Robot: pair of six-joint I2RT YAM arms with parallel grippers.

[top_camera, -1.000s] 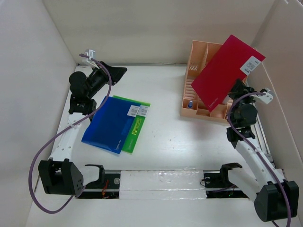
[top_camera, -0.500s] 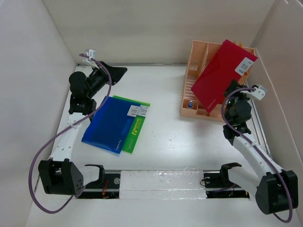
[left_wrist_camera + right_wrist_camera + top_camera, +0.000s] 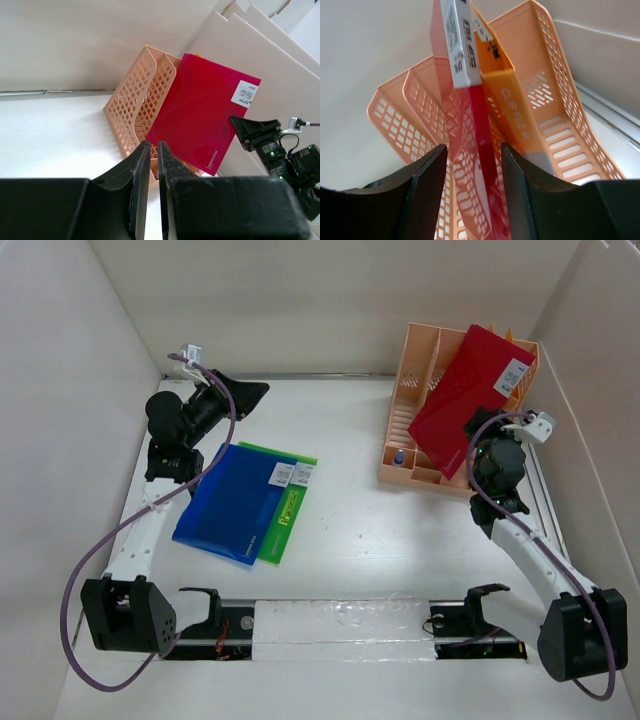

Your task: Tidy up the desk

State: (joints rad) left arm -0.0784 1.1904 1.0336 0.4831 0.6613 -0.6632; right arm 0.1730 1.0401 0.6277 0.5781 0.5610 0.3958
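Note:
The red folder's edge is already between the fingers of my right gripper, so the gripper needs to move outward along that edge to its white label (image 3: 514, 379) (image 3: 465, 49) and close there.
On the white desk (image 3: 350, 540) lie a blue folder (image 3: 235, 502) and, partly under it, a green folder (image 3: 292, 502). A red folder (image 3: 460, 400) leans tilted in the peach file rack (image 3: 418, 350) at the back right. My right gripper (image 3: 482, 435) is at the folder's lower right edge. In the right wrist view the red folder's edge (image 3: 482, 150) stands between the open fingers of that gripper (image 3: 474, 147), with a gap on each side. Raised above the desk's far left, my left gripper (image 3: 248, 390) is shut on nothing, its jaws (image 3: 154, 145) nearly touching.
An orange folder (image 3: 512, 100) stands in the rack slot beside the red one. White walls enclose the desk on three sides, and the right wall is close behind the rack. A small blue item (image 3: 400, 458) sits in the rack's front compartment.
The red folder has dropped lower into the rack. My right gripper came in toward the rack with it and has opened, letting it go. The left arm has not moved.

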